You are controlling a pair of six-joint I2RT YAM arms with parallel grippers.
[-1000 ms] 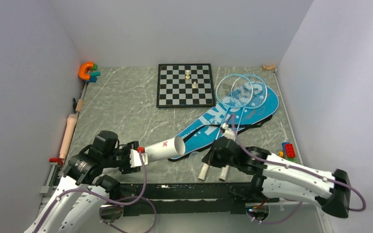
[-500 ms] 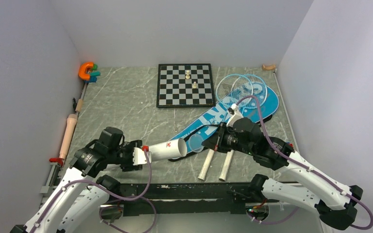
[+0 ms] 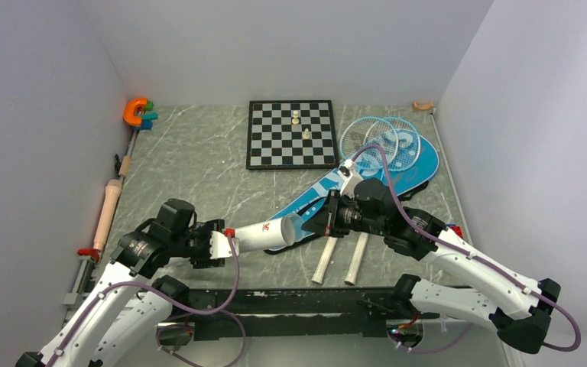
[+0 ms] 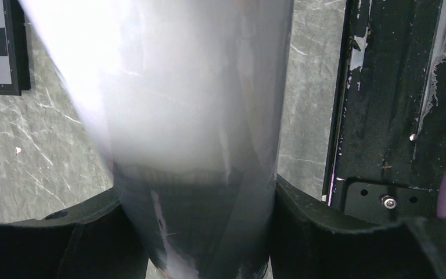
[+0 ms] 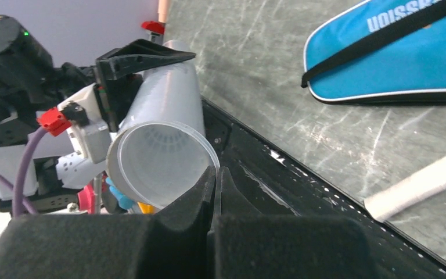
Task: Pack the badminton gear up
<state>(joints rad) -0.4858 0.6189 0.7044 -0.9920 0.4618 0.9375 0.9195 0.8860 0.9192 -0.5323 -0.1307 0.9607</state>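
Note:
The left gripper swings outward next, turning, and lowers the tube [image 3: 260, 235], then releases it, as bare tabletop between rolling pin and chessboard lies outward and below.
My left gripper [image 3: 225, 245] holds the middle of the long white tube [image 3: 260, 235], which points right, its mouth lifted. In the left wrist view the tube [image 4: 191, 145] fills the space between the fingers [image 4: 325, 232]. My right gripper [image 3: 315, 224] is shut on the rim of a clear round lid [image 5: 151, 168] and holds it against the tube's mouth [image 5: 162, 104]. Two light-blue rackets [image 3: 374, 141] lie on the blue "MISSION" bag [image 3: 329, 191], their white handles [image 3: 355, 264] toward the near edge.
A chessboard [image 3: 290, 134] with two pieces lies at the back centre. A tan rolling pin [image 3: 108, 214] lies along the left wall, with an orange and green toy [image 3: 136, 112] in the back left corner. Coloured blocks [image 3: 454, 229] peek out beside the right arm.
My right gripper has travelled left from above the racket handles, carrying the clear lid to the tube's mouth. The left gripper and tube shifted slightly right.

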